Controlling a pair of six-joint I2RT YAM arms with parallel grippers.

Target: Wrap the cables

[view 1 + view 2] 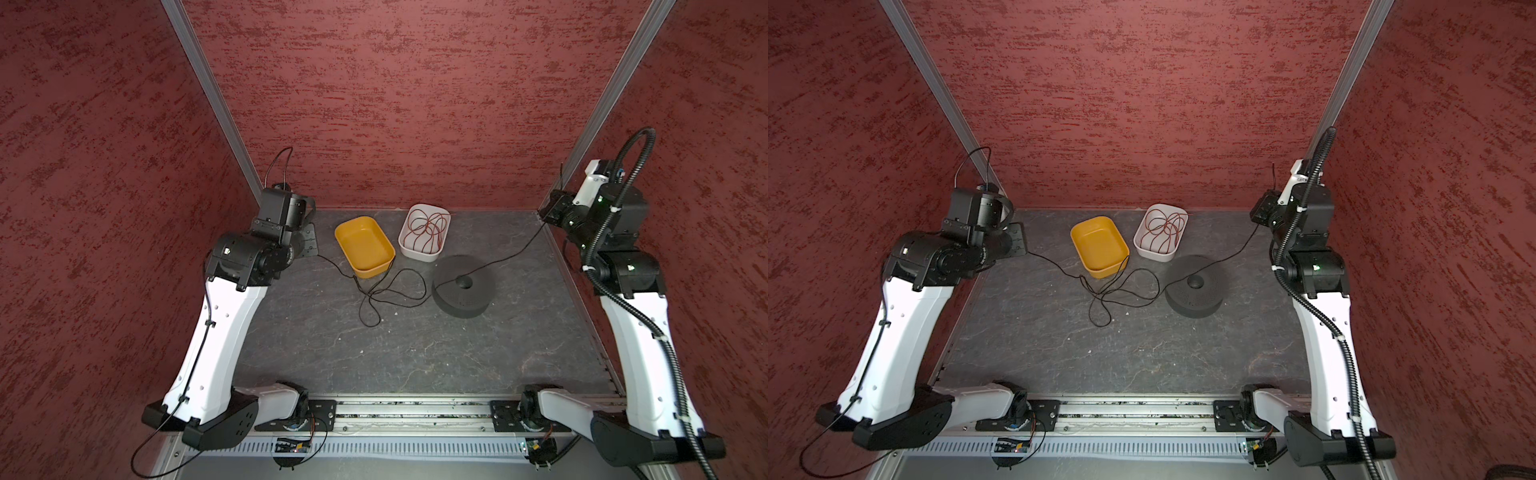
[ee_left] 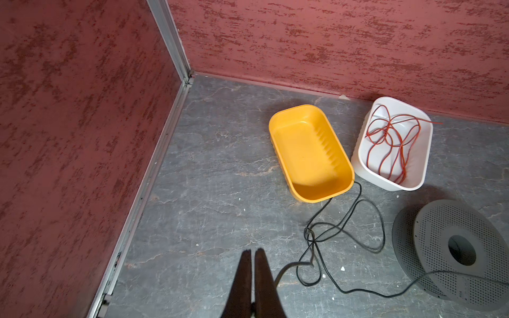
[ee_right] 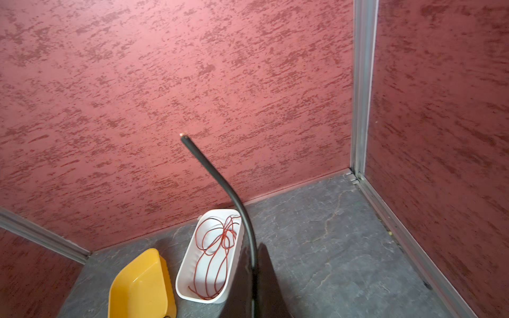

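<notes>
The cable (image 1: 519, 248) runs across the top of the black round spool. My right gripper will next draw back and down toward the bare tabletop beside the spool to release it.
The cable (image 1: 519, 248) is a thin black wire lying across the grey table. From my left gripper (image 1: 311, 246) it runs into loose tangled loops (image 2: 383, 231) in front of the yellow tray, then over a black round spool (image 1: 463, 286) and up to my right gripper (image 1: 545, 218). Seen from the left wrist, the left gripper (image 2: 252, 252) is shut, and the cable comes out from beside one finger. The right gripper (image 3: 254, 247) is shut on the cable near its end, and a short free end (image 3: 220, 180) sticks up past the fingertips.
An empty yellow tray (image 1: 374, 270) sits at the back of the table. Beside it a white tray (image 1: 419, 254) holds a loose red wire (image 1: 428, 226). Red walls close in the left, back and right sides. Both arm bases stand at the front edge.
</notes>
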